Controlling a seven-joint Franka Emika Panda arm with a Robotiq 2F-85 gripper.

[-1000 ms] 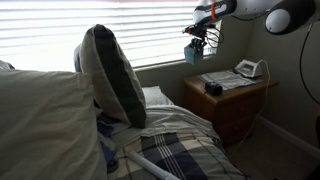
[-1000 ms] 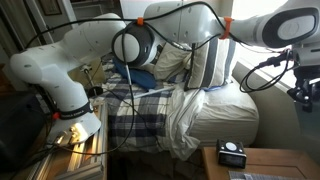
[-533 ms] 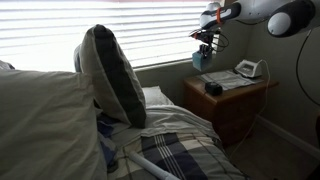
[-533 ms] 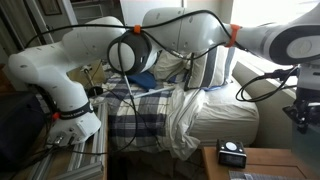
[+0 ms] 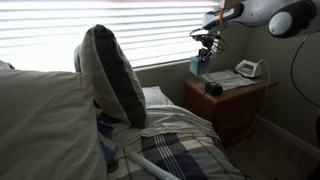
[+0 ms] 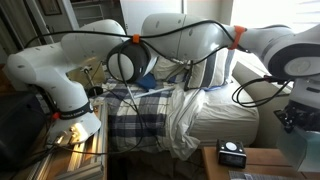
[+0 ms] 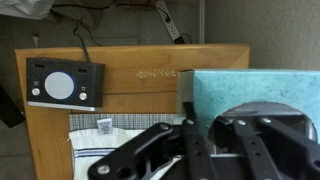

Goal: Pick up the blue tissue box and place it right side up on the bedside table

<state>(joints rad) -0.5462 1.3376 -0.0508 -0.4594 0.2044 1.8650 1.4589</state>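
Next, my gripper lowers the blue tissue box onto the bare wood (image 5: 203,79) (image 7: 151,77) beside the black clock, since the box still hangs above the table top.
My gripper (image 5: 207,46) is shut on the blue tissue box (image 5: 199,64) and holds it just above the near edge of the reddish-brown bedside table (image 5: 243,95). In the wrist view the pale teal box (image 7: 265,88) fills the right side between the black fingers (image 7: 204,118), with the wooden table top (image 7: 130,68) under it. In an exterior view the gripper (image 6: 295,115) is at the right edge over the table (image 6: 265,160), and the box (image 6: 306,152) shows only as a pale patch in the corner.
A small black clock (image 5: 213,88) (image 7: 65,84) (image 6: 232,153) sits on the table near its front. A grey woven cloth mat, a white towel (image 5: 224,79) (image 7: 105,140) and a white clothes iron (image 5: 248,69) lie on it too. The bed with pillows (image 5: 110,75) stands beside the table.
My gripper has moved down and toward the bedside table with the tissue box, which now hangs lower, close over the table's near edge.
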